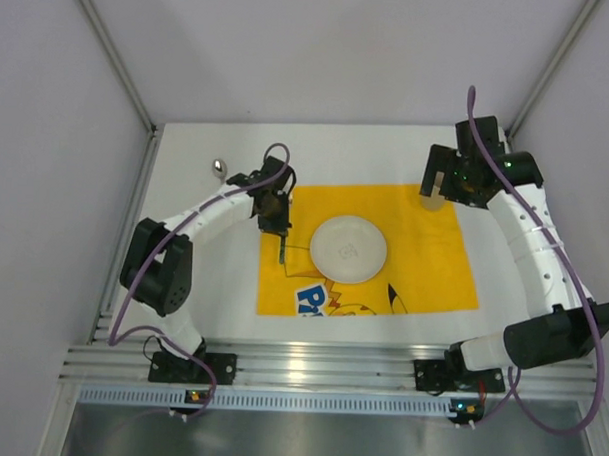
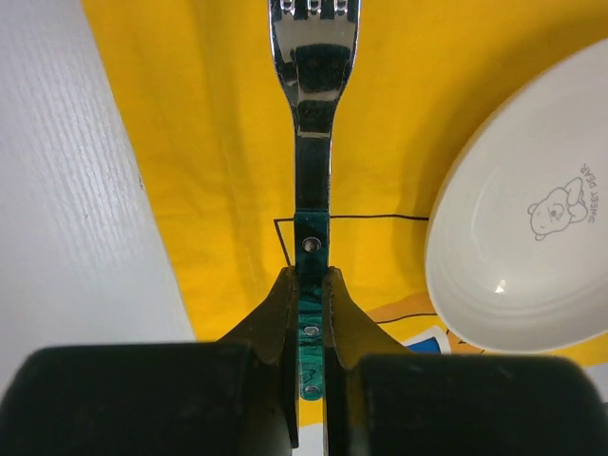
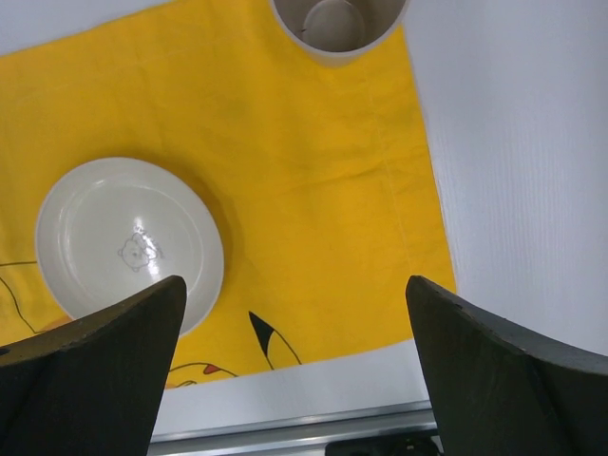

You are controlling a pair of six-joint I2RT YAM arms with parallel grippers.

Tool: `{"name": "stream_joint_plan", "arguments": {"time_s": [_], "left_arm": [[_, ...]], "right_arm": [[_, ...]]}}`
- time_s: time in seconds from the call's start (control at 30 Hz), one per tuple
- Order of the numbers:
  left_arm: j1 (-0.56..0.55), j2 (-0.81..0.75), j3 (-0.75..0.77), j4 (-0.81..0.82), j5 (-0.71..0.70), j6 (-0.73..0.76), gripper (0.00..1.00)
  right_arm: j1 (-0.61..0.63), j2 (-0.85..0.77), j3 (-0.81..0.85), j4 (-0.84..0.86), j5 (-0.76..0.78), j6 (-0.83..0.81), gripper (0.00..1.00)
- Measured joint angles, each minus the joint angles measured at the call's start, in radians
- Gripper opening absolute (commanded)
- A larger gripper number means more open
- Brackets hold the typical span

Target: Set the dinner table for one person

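I will ease my left gripper down and slightly back to release the fork's green handle beside the plate (image 1: pixel 349 250), since that gripper is above the mat's bare part.
My left gripper (image 1: pixel 276 219) (image 2: pixel 307 275) is shut on the green handle of a metal fork (image 2: pixel 313 95), whose tines point toward the far edge, left of the plate (image 1: pixel 349 250). The fork (image 1: pixel 282 249) is over the left part of the yellow cartoon mat (image 1: pixel 433 263); I cannot tell whether it touches the mat. The white plate (image 2: pixel 522 247) (image 3: pixel 128 242) sits in the mat's middle. My right gripper (image 1: pixel 438 188) (image 3: pixel 294 285) is open and empty, above the mat's far right corner. A pale cup (image 3: pixel 334 24) (image 1: pixel 431 200) stands upright there. The white dinner table (image 1: pixel 191 314) lies under everything.
A metal spoon (image 1: pixel 219 167) lies on the white table at the back left, off the mat. The ribbed aluminium rail (image 1: pixel 310 368) (image 3: pixel 285 432) runs along the near edge. Grey walls close in the left, right and back sides.
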Motion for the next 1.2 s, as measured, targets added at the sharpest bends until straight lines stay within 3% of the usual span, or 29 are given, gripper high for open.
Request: {"name": "stream_joint_plan", "arguments": {"time_s": [0.43, 0.47, 0.53, 0.73, 0.87, 1.03, 1.2], "left_arm": [[-0.011, 0.103, -0.056, 0.011, 0.042, -0.094, 0.02], [-0.012, 0.104, -0.053, 0.009, 0.045, -0.095, 0.17], [-0.012, 0.104, -0.037, -0.008, 0.042, -0.09, 0.34], [0.014, 0.108, 0.147, -0.08, 0.018, -0.03, 0.72], [0.105, 0.108, 0.255, -0.104, 0.02, 0.023, 0.75], [0.302, 0.114, 0.319, -0.117, 0.011, 0.069, 0.74], [0.439, 0.201, 0.378, -0.121, -0.032, 0.108, 0.72]], "right_arm": [[0.0, -0.038, -0.085, 0.009, 0.042, 0.006, 1.0], [-0.001, -0.04, -0.085, 0.01, 0.046, 0.006, 1.0], [-0.001, -0.043, -0.085, 0.009, 0.055, 0.006, 1.0], [-0.002, -0.043, -0.085, 0.009, 0.07, 0.017, 1.0], [-0.008, -0.043, -0.085, 0.009, 0.077, 0.018, 1.0], [-0.016, -0.043, -0.085, 0.008, 0.079, 0.018, 1.0], [-0.022, -0.043, -0.085, 0.008, 0.08, 0.017, 1.0]]}}
